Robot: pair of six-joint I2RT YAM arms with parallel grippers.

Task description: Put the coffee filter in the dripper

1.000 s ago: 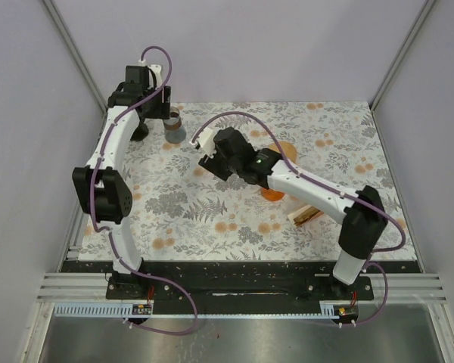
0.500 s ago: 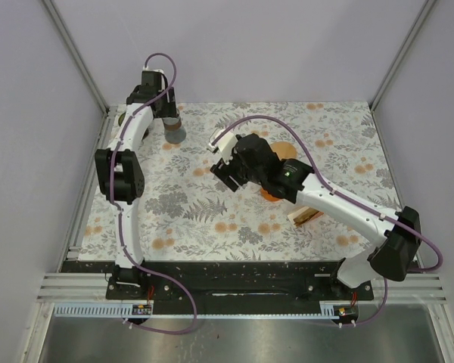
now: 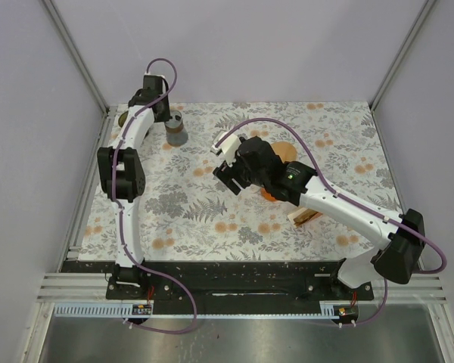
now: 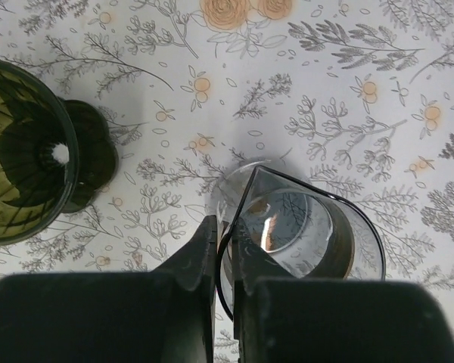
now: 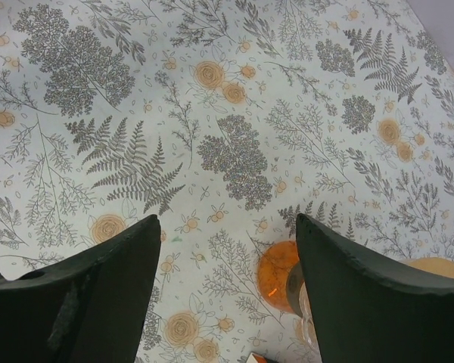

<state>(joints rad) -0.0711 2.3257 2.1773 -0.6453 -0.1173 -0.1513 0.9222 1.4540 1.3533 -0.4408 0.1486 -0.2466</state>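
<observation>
I will next bring the cup back and toward my right gripper with my left gripper, onto bare table nearer me.
The dripper is dark green ribbed glass standing on a scalloped base, left of a clear glass cup with a black rim. My left gripper is shut on that cup's rim, one finger inside and one outside. From above, this gripper and the cup are at the back left, with the dripper beside the arm. My right gripper hangs open over mid-table, with nothing between its fingers. Pale paper in a wooden stand looks like the coffee filter.
An orange glass piece stands just right of the right gripper and shows by its right finger in the wrist view. An orange round disc lies behind it. Walls close off the floral table at the back and both sides.
The left gripper has closed on the cup's rim and its elbow has swung in, away from the left wall. The right gripper has drifted a little right and nearer, still open.
</observation>
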